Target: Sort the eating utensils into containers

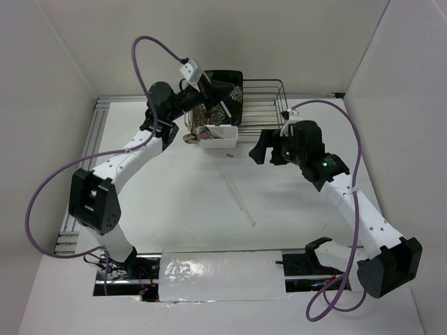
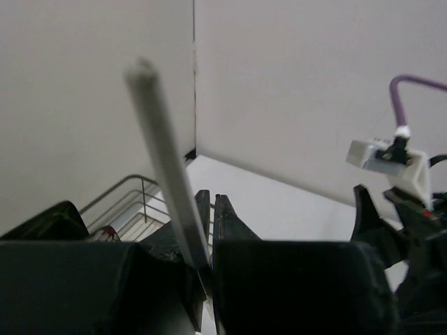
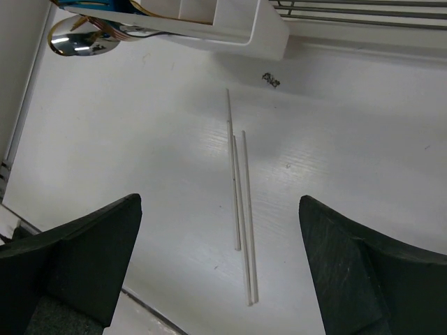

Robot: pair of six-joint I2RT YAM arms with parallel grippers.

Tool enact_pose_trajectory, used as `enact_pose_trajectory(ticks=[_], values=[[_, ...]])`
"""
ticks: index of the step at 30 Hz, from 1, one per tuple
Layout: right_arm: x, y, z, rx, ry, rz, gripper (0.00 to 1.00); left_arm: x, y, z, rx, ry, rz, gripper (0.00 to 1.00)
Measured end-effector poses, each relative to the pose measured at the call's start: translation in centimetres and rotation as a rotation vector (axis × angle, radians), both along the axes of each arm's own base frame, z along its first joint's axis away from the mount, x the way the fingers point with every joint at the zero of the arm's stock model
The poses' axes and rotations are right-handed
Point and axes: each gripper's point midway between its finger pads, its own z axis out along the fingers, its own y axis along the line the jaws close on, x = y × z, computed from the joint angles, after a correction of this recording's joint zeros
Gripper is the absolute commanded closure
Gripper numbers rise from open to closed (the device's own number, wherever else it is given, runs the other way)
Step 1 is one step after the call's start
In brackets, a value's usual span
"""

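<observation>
The pale chopstick goes down with my left gripper toward the white tub's open top (image 1: pixel 225 132) next for release inside it, since that tub already holds several utensils.
My left gripper (image 2: pixel 211 201) is shut on a pale chopstick (image 2: pixel 167 164) that sticks up and away from the jaws. In the top view this gripper (image 1: pixel 209 91) is raised at the back, above the white tub (image 1: pixel 218 137), which holds several utensils. My right gripper (image 3: pixel 220 201) is open and empty, hovering over three pale chopsticks (image 3: pixel 241 202) lying close together on the table. In the top view it (image 1: pixel 260 150) is just right of the tub, and the chopsticks (image 1: pixel 237 190) lie in front of it. A shiny spoon bowl (image 3: pixel 77 40) pokes out beside the tub (image 3: pixel 244 31).
The dark wire rack (image 1: pixel 262 105) stands behind the tub, with the black floral plate (image 1: pixel 229 89) upright in it. The rack's edge shows in the right wrist view (image 3: pixel 349 10). White walls close in the back and both sides. A foil strip (image 1: pixel 220 276) lies along the near edge.
</observation>
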Motion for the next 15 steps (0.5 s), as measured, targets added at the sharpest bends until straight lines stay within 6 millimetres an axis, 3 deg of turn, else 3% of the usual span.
enact_pose_trajectory(ticks=[8, 15], values=[[0.4, -0.7, -1.5, -0.049, -0.001, -0.011, 0.0, 3.9, -1.9, -8.9, 0.088, -0.011, -0.076, 1.0], [1.2, -1.5, -2.4, -0.075, 0.009, -0.033, 0.0, 4.5, -1.8, -11.2, 0.113, -0.023, -0.126, 1.0]])
